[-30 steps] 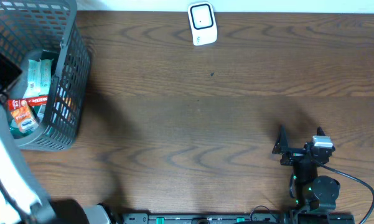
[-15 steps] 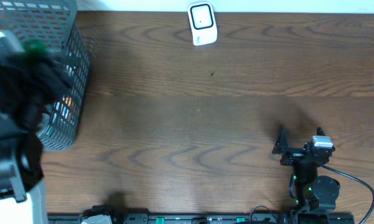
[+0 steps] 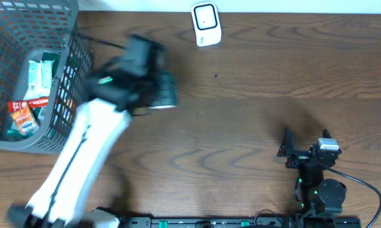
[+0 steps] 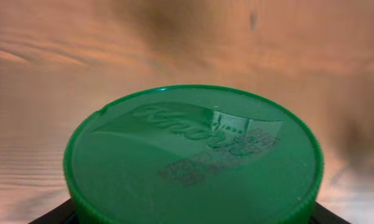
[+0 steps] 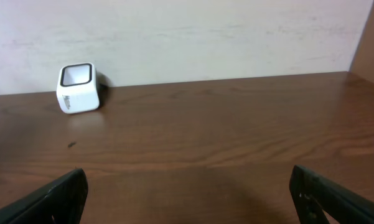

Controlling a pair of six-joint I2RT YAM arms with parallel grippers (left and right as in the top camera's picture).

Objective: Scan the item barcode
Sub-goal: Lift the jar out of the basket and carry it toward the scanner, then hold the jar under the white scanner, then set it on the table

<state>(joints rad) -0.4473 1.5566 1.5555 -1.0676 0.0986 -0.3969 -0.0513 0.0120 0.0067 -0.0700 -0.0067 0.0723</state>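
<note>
The left gripper goes down to the right in the overhead view and releases the jar (image 3: 167, 95) next, since the table's clear middle lies below the gripper there.
A jar with a green embossed lid (image 4: 193, 155) fills the left wrist view. My left gripper (image 4: 190, 216) is shut on it, its black fingers (image 4: 50, 216) showing at the lid's lower corners. Overhead, the left gripper (image 3: 151, 77) is blurred above the table right of the basket, the jar (image 3: 167, 95) at its tip. The white barcode scanner (image 3: 206, 24) stands at the table's far edge, also in the right wrist view (image 5: 78, 88). No barcode shows on the jar. My right gripper (image 3: 304, 140) rests open at the near right, nothing between its fingers (image 5: 56, 196).
A grey mesh basket (image 3: 71, 95) stands at the far left with several packets (image 3: 32, 95) inside. A pale wall (image 5: 187, 37) rises behind the scanner. The brown wooden table (image 3: 253, 95) stretches between the arms.
My left arm has come away from the basket and swung right over the table, carrying the green-lidded jar. The right arm has not moved.
</note>
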